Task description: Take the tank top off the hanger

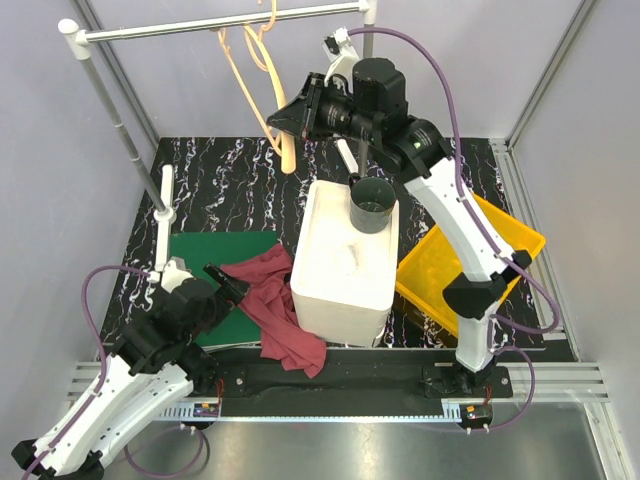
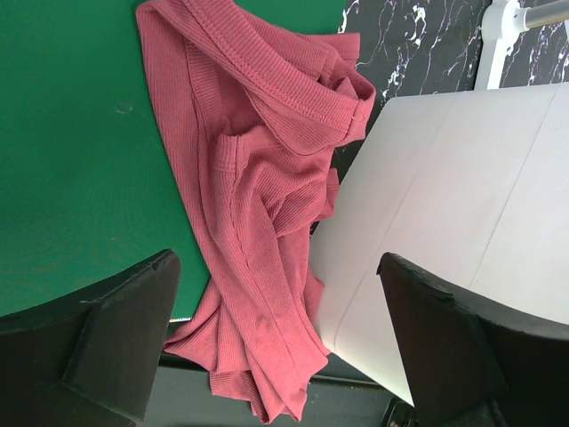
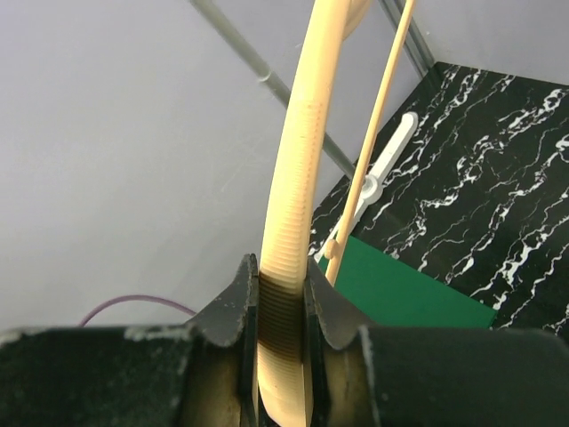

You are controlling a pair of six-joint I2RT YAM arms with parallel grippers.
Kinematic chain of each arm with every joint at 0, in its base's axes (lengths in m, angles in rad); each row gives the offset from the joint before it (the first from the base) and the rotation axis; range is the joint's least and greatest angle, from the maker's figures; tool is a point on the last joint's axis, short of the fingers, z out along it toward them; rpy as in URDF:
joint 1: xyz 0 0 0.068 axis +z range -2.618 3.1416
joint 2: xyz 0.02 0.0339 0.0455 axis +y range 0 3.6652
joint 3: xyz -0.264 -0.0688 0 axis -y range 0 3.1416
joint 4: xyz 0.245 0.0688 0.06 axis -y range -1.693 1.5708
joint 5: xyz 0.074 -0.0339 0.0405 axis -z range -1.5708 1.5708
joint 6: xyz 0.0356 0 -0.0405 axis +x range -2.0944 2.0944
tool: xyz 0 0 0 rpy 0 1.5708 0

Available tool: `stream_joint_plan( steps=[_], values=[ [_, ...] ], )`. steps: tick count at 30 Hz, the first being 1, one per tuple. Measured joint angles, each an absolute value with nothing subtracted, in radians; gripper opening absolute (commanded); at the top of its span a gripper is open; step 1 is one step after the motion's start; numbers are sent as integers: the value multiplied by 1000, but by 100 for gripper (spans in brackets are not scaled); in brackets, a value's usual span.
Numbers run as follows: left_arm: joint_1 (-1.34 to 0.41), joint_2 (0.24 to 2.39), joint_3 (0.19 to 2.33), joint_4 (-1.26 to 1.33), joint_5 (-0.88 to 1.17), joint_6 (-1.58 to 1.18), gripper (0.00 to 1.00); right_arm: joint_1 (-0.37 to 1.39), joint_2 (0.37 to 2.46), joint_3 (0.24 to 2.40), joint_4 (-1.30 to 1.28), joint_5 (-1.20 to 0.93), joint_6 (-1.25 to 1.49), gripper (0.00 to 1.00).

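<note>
The hanger is already bare of cloth, so next I should move the hanger's arm [image 1: 288, 154] [image 3: 288, 233] in my right gripper gently outward and a little down under the grey bar, and then let go of it.
The maroon tank top [image 1: 283, 307] lies crumpled on the table, partly on the green mat [image 1: 215, 252] and against the white box [image 1: 345, 260]. It lies in the middle of the left wrist view [image 2: 258, 205], between the mat and the box. My left gripper [image 1: 232, 284] is open above the cloth's left edge, holding nothing. The tan wooden hanger [image 1: 268, 75] hangs bare from the grey rail [image 1: 215, 24]. My right gripper [image 1: 280, 122] is shut on the hanger's arm [image 3: 298, 205].
A dark cup [image 1: 373, 204] stands on the white box. A yellow tray [image 1: 470, 262] lies at the right. The white rail stand [image 1: 166, 200] rises at the left of the mat.
</note>
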State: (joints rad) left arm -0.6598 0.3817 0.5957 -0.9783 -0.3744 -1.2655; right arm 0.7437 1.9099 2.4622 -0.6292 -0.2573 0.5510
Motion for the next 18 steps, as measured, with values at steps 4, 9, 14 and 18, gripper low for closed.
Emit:
stream_joint_plan(
  steps=[4, 9, 14, 18],
  values=[
    [-660, 384, 596, -979, -375, -1275, 99, 717, 1988, 2519, -631, -257, 573, 0],
    [-660, 417, 596, -983, -374, -1299, 99, 695, 2045, 2519, -637, -256, 585, 0],
    [-660, 466, 596, -989, -374, -1323, 97, 692, 2044, 2511, -632, -258, 586, 20],
    [-660, 510, 596, -981, -375, -1351, 76, 692, 2002, 2415, -601, -261, 583, 58]
  ],
)
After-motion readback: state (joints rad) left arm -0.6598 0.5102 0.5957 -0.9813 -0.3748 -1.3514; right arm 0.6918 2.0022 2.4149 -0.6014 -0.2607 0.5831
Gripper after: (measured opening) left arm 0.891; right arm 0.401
